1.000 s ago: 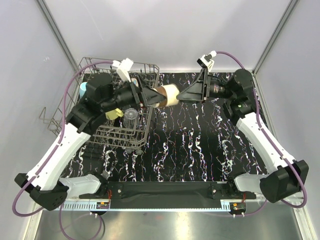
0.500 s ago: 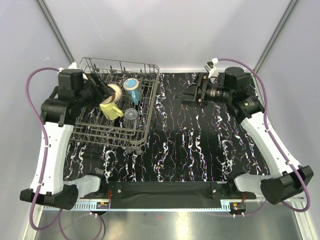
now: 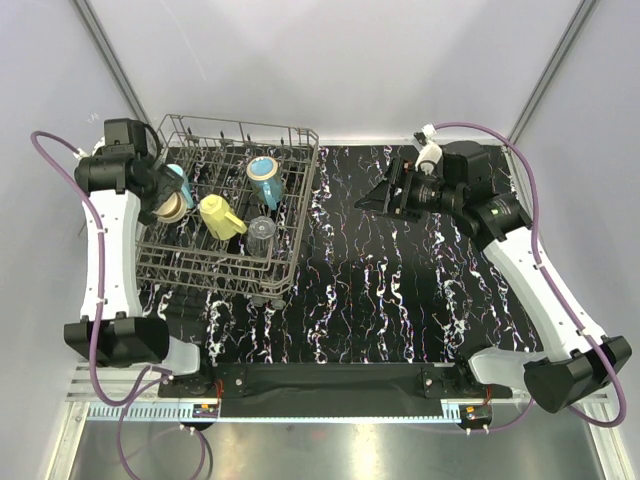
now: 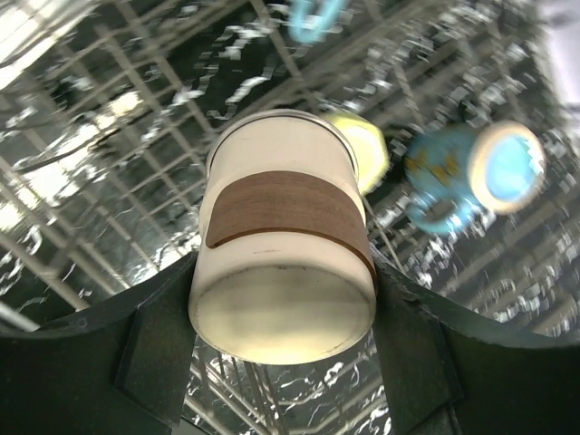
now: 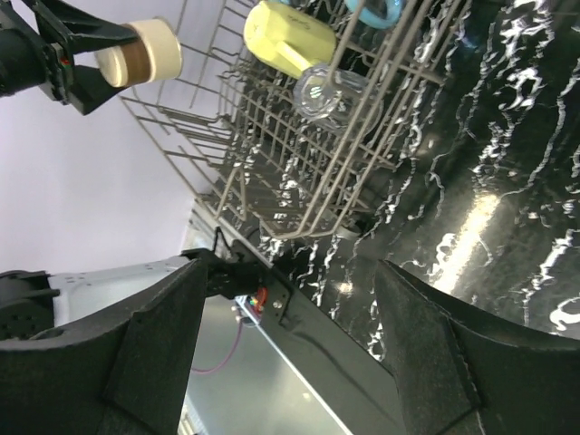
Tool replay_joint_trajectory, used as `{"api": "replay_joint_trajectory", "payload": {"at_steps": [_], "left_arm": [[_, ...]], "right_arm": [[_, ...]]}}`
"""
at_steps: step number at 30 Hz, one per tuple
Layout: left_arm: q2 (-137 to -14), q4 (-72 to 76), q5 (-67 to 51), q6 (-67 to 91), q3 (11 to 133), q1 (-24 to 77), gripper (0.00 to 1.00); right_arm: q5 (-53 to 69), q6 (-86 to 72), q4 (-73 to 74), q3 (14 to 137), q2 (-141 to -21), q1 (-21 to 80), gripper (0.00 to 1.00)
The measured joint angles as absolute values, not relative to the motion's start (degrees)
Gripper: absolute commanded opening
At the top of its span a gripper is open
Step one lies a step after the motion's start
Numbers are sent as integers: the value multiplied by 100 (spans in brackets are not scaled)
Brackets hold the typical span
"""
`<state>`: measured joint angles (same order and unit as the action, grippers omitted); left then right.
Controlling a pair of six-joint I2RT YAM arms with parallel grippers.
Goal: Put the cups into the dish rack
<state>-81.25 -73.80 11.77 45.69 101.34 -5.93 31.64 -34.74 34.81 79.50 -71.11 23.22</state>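
The left gripper needs to lower the cup onto the bare wires between the yellow mug and the rack's end and release it, because those wires are below the gripper.
My left gripper (image 3: 168, 203) is shut on a cream cup with a brown band (image 3: 173, 208) and holds it on its side over the left end of the grey wire dish rack (image 3: 296, 200). The left wrist view shows the cup (image 4: 285, 236) between the two fingers (image 4: 163, 353). In the rack lie a yellow mug (image 3: 218, 215), a light-blue mug with a cream rim (image 3: 263, 180) and a clear glass tumbler (image 3: 261, 232). A teal mug (image 3: 180, 184) shows beside the left gripper. My right gripper (image 3: 377, 198) is open and empty above the table, right of the rack. No metal cup is in view.
The black marbled mat (image 3: 400, 290) covers the table right of the rack. The right wrist view shows the rack's near corner (image 5: 281, 231), the tumbler (image 5: 322, 91), the yellow mug (image 5: 285, 36) and the held cup (image 5: 140, 52). White walls close in on both sides.
A second ago only the left gripper held the cream cup at the rack's right edge, with the right gripper beside it. The left arm swung the cup to the rack's left end.
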Motion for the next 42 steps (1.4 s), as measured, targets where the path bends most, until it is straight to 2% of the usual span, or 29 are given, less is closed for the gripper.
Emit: {"api": "replay_joint_trajectory", "payload": {"at_steps": [8, 14, 22, 42], "left_arm": [[-8770, -7734, 1540, 4735, 10543, -1149, 0], [-9354, -7686, 1579, 4569, 10879, -1496, 0], [-9778, -7655, 1597, 4574, 10792, -1546, 0], [-10283, -6987, 1903, 4357, 10560, -1605, 0]], "right_arm": [[2582, -3059, 3660, 7948, -6816, 2333, 89], [2043, -2641, 3828, 7950, -6663, 2510, 100], [1544, -2082, 4141, 8036, -6687, 2873, 100], [1160, -1612, 4316, 8112, -6692, 2888, 100]]}}
